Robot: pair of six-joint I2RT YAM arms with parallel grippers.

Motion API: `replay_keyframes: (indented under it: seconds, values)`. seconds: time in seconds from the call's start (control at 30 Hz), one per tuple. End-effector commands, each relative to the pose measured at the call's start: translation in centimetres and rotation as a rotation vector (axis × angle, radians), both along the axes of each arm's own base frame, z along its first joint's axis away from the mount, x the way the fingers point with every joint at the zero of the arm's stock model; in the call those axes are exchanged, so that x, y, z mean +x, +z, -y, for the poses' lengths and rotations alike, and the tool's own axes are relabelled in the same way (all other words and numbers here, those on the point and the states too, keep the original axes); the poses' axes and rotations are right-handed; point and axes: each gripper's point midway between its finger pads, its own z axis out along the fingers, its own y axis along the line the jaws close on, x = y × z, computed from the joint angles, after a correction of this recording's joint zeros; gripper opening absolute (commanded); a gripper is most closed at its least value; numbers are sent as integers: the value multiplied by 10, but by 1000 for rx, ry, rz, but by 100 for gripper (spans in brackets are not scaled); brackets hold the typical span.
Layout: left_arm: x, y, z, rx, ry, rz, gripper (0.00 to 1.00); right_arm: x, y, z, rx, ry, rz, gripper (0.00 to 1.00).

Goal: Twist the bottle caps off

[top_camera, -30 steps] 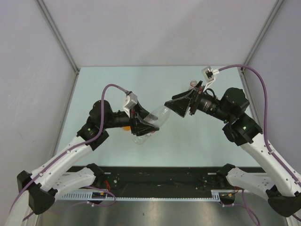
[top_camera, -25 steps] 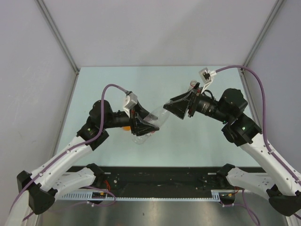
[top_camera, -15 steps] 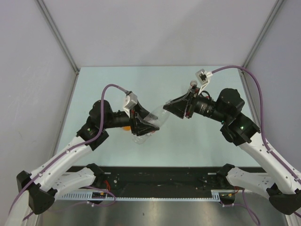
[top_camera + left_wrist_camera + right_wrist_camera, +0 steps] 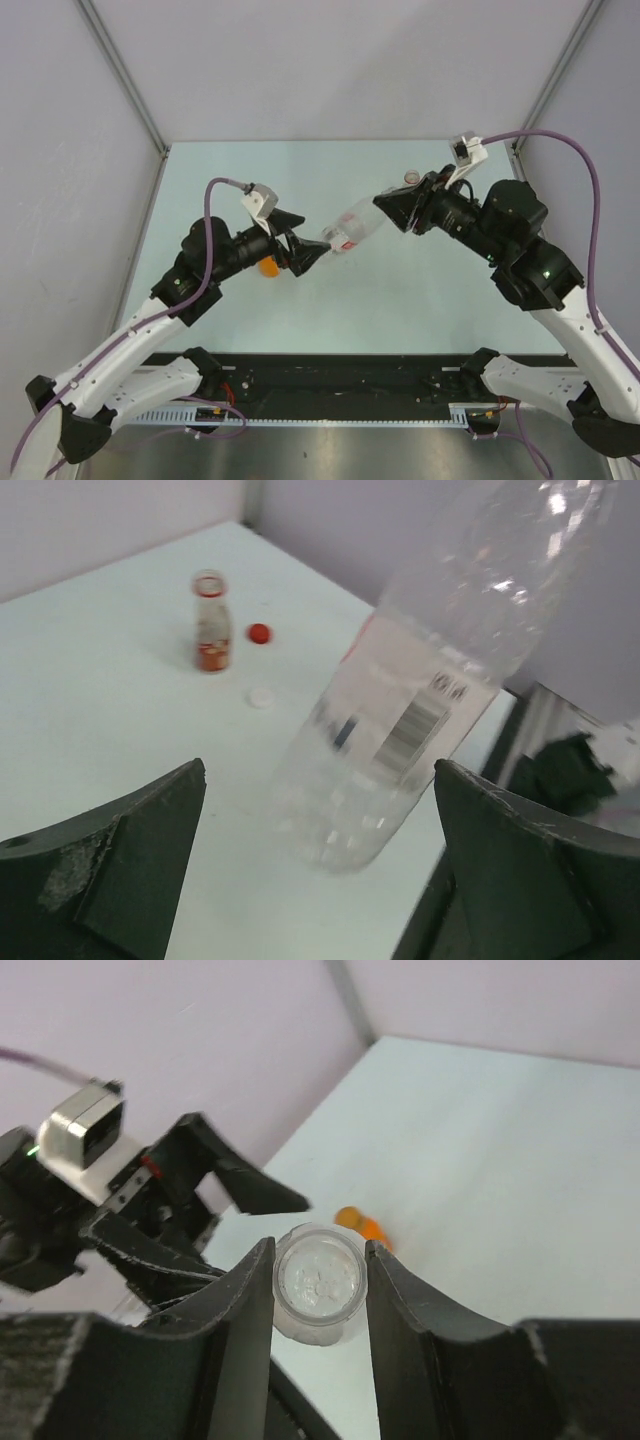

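Note:
My right gripper turns down and to the right in the top view next and releases the bottle upright beside the red cap (image 4: 259,633), since the bottle hangs tilted.
A clear bottle (image 4: 352,228) with a label band (image 4: 400,705) hangs tilted above the table. My right gripper (image 4: 384,211) is shut on its top end (image 4: 318,1282); whether a cap sits there I cannot tell. My left gripper (image 4: 312,238) stands open just off the bottle's base, touching nothing, its fingers (image 4: 130,850) wide apart. An orange bottle (image 4: 268,266) stands on the table under the left gripper, also visible in the right wrist view (image 4: 362,1226). A small red-labelled bottle (image 4: 210,630) stands at the back, with a red cap (image 4: 259,633) and a white cap (image 4: 261,696) lying beside it.
The pale green table (image 4: 230,180) is boxed in by grey walls on three sides. A black rail (image 4: 340,375) runs along the near edge between the arm bases.
My left gripper has opened, let go of the clear bottle and drawn back to the left. The right gripper has shut on the bottle's top and carried it up and to the right.

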Motion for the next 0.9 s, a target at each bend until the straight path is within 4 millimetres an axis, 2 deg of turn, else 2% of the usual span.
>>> replay_keyframes:
  seconds: [0.0, 0.03, 0.07, 0.1, 0.13, 0.17, 0.23, 0.33, 0.43, 0.63, 0.73, 0.77, 0.87]
  values:
    - [46, 10, -53, 26, 405, -7, 100, 47, -19, 64, -167, -419, -33, 0]
    - [50, 9, -65, 28, 471, -17, 100, 53, -26, 74, -198, -483, -47, 0]
    - [60, 9, -85, 29, 601, -25, 100, 61, -31, 87, -232, -552, -55, 0]
    - [61, 5, -95, 32, 657, -50, 100, 70, -43, 106, -291, -658, -81, 0]
    - [61, 7, -105, 22, 700, -52, 100, 75, -50, 115, -323, -704, -97, 0]
    - [62, 6, -118, 19, 762, -51, 100, 83, -57, 135, -353, -789, -116, 0]
    - [57, 12, -129, -17, 797, -43, 100, 93, -75, 151, -423, -861, -165, 0]
    - [51, 16, -134, -61, 801, -36, 100, 105, -100, 182, -497, -990, -228, 0]
    - [44, 20, -133, -113, 772, -21, 100, 114, -121, 194, -510, -1038, -265, 0]
    - [44, 5, -132, -81, 767, -42, 100, 138, -159, 205, -527, -1103, -315, 0]
    - [42, 2, -134, -70, 774, -49, 100, 146, -168, 208, -528, -1133, -292, 0]
    - [42, 1, -134, -71, 773, -49, 100, 152, -163, 207, -490, -1143, -261, 0]
    - [39, 0, -137, -88, 775, -38, 100, 160, -174, 211, -469, -1167, -254, 0]
